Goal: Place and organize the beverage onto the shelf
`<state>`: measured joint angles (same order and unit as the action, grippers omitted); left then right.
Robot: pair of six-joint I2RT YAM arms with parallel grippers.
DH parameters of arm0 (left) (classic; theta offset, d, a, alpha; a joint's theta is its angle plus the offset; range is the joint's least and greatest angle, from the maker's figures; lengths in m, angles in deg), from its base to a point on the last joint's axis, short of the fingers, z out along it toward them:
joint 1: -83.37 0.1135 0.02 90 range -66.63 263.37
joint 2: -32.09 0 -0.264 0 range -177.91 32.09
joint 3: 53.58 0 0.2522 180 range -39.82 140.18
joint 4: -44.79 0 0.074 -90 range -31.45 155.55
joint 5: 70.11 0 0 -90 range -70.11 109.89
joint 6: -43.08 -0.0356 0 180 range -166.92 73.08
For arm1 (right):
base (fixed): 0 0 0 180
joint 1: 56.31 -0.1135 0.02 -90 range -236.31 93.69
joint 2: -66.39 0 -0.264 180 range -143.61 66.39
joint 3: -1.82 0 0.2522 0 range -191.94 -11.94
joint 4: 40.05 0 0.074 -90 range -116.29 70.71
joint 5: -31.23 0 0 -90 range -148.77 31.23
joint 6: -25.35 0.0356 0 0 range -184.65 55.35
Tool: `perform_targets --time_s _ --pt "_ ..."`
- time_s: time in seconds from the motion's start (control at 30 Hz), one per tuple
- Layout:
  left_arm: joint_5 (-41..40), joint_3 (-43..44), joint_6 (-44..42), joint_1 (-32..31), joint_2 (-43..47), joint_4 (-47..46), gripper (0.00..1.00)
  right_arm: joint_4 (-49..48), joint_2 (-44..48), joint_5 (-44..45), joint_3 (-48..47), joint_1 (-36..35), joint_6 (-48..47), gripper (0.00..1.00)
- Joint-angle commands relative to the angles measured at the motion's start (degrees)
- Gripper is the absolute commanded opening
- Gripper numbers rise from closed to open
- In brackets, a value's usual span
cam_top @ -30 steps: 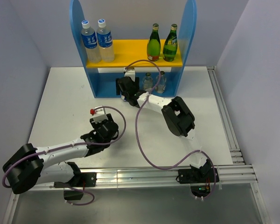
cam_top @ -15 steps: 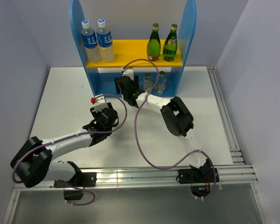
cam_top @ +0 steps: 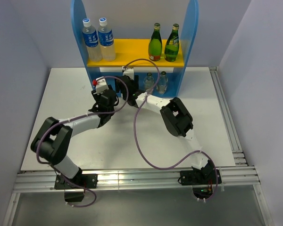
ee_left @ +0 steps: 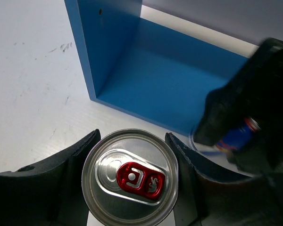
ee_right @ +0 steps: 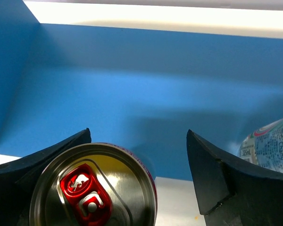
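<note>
I will carry the silver can outward with my left gripper, past the shelf's front edge into the empty corner of its blue bottom beside the shelf's side panel (ee_left: 108, 47).
The blue shelf (cam_top: 186, 37) stands at the table's far side, with two green bottles (cam_top: 163, 43) on its yellow board (cam_top: 132, 49). Two small clear bottles (cam_top: 156, 82) stand in the lower compartment; one shows in the right wrist view (ee_right: 269, 143). My left gripper (cam_top: 104, 96) is shut on a silver can (ee_left: 130, 176), upright, just in front of the shelf's left side panel (ee_left: 108, 47). My right gripper (cam_top: 127, 87) is at the lower compartment's mouth. Its jaws stand wide apart (ee_right: 139, 141) around a second can (ee_right: 94, 188), which sits against the left finger, clear of the right one.
Two taller clear bottles with blue labels (cam_top: 98, 40) stand on the left of the yellow board. My right gripper (ee_left: 254, 108) with its can is close to the right of my left gripper. A metal rail (cam_top: 226, 122) runs along the table's right edge.
My left arm has carried its can straight away from me, up to the shelf's front left. My right gripper has edged slightly left at the lower compartment.
</note>
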<state>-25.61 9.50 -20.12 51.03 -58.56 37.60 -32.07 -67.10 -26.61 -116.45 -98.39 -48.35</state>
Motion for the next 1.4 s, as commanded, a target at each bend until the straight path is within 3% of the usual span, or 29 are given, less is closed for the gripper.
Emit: perform_targets --time_s 0.0,0.27,0.7,0.8,0.83,0.9,0.93,1.0,1.03,1.1,1.13,1.2,1.23,1.37 --pt "2.42 5.34 -2.29 2.80 -3.03 -8.48 0.00 -11.26 2.53 3.61 -5.80 4.29 4.97 0.00" --pt "5.59 11.67 -2.82 8.51 -10.94 -12.44 0.00 -17.68 3.59 8.52 -2.37 4.38 5.41 0.00" --pt "7.43 17.30 -3.78 9.92 -18.33 -19.48 0.00 -23.14 2.63 14.41 -1.57 4.38 4.01 0.00" --pt "7.35 19.49 -3.69 10.10 -20.96 -19.04 0.00 -22.70 1.83 14.77 -2.98 4.47 3.22 0.39" --pt "7.79 19.93 -3.69 10.28 -21.58 -18.87 0.00 -23.39 1.74 14.95 -3.16 4.38 2.87 0.70" --pt "7.62 21.16 -3.69 10.54 -23.25 -18.78 0.06 -23.23 1.13 14.95 -4.12 4.38 2.95 0.83" --pt "7.79 21.60 -3.87 10.54 -24.21 -18.95 0.15 -22.87 0.78 15.03 -4.73 4.47 2.69 0.89" --pt "7.79 21.87 -4.22 10.72 -24.92 -19.39 0.20 -22.43 0.16 14.86 -5.88 4.47 2.60 0.95" --pt "7.88 22.48 -4.48 10.80 -25.71 -19.48 0.38 -22.26 0.07 14.68 -6.14 4.47 2.69 0.97" --pt "8.32 23.36 -4.75 10.98 -26.59 -18.87 0.59 -22.08 -0.28 14.16 -6.67 4.47 2.52 1.00" --pt "8.14 24.06 -4.75 10.98 -27.20 -18.26 0.74 -21.99 -0.37 13.89 -6.85 4.38 2.17 1.00" --pt "8.14 24.51 -4.92 10.98 -27.73 -17.90 0.81 -22.08 -0.37 13.54 -6.85 4.38 1.99 1.00" --pt "8.14 24.59 -4.92 10.98 -27.91 -17.90 0.92 -22.17 -0.28 13.37 -6.67 4.38 1.99 1.00" --pt "8.14 24.33 -4.84 10.98 -27.83 -17.81 0.99 -23.84 0.95 12.05 -4.48 4.29 1.55 1.00"
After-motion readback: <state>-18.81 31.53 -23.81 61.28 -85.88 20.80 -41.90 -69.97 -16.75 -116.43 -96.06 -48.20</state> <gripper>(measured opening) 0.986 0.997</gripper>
